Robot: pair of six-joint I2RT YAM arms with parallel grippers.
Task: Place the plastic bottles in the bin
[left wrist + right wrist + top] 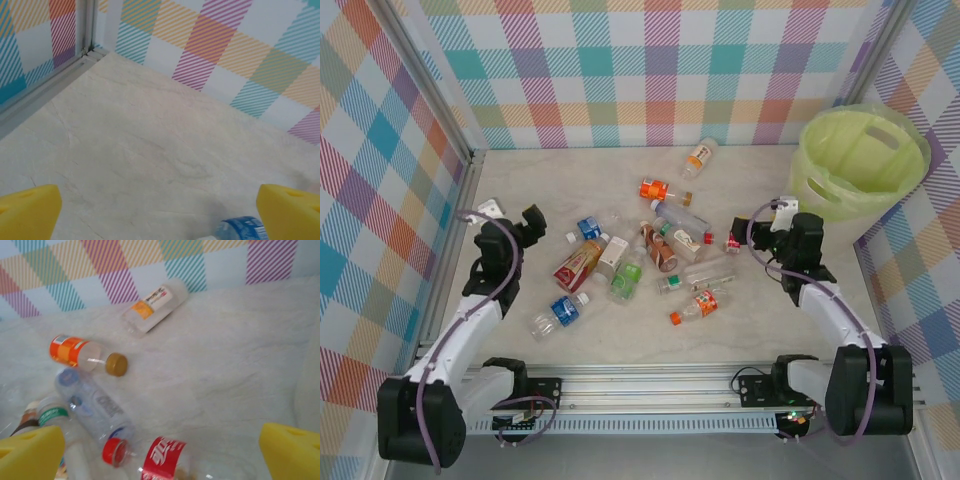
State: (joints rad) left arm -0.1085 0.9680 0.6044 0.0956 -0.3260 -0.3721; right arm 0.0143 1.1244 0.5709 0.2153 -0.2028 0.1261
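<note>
The red-labelled bottle lies at an angle between my right gripper's open fingers. My right gripper turns across it next and lowers over the red label (733, 243) (163, 459) to close.
Several plastic bottles lie on their sides in the middle of the table, among them an orange-labelled one (658, 189), a long clear one (682, 220), a green one (625, 282) and a blue one (560, 312). The bin (820, 185), lined in lime green, stands at the far right. My left gripper (532, 225) is open at the pile's left edge; in its wrist view the gripper (160, 220) spans bare table, with a blue-labelled bottle (242, 229) beside the right fingertip. My right gripper (752, 232) hangs open by the pile's right side, and in its wrist view the gripper (160, 455) stands over a red-labelled bottle (162, 460).
The right wrist view also has an orange bottle with a gold cap (75, 351), a white bottle (155, 302) near the back wall, a clear red-capped bottle (92, 410) and the bin's pale wall (311, 390) at the right edge. Plaid walls enclose the table.
</note>
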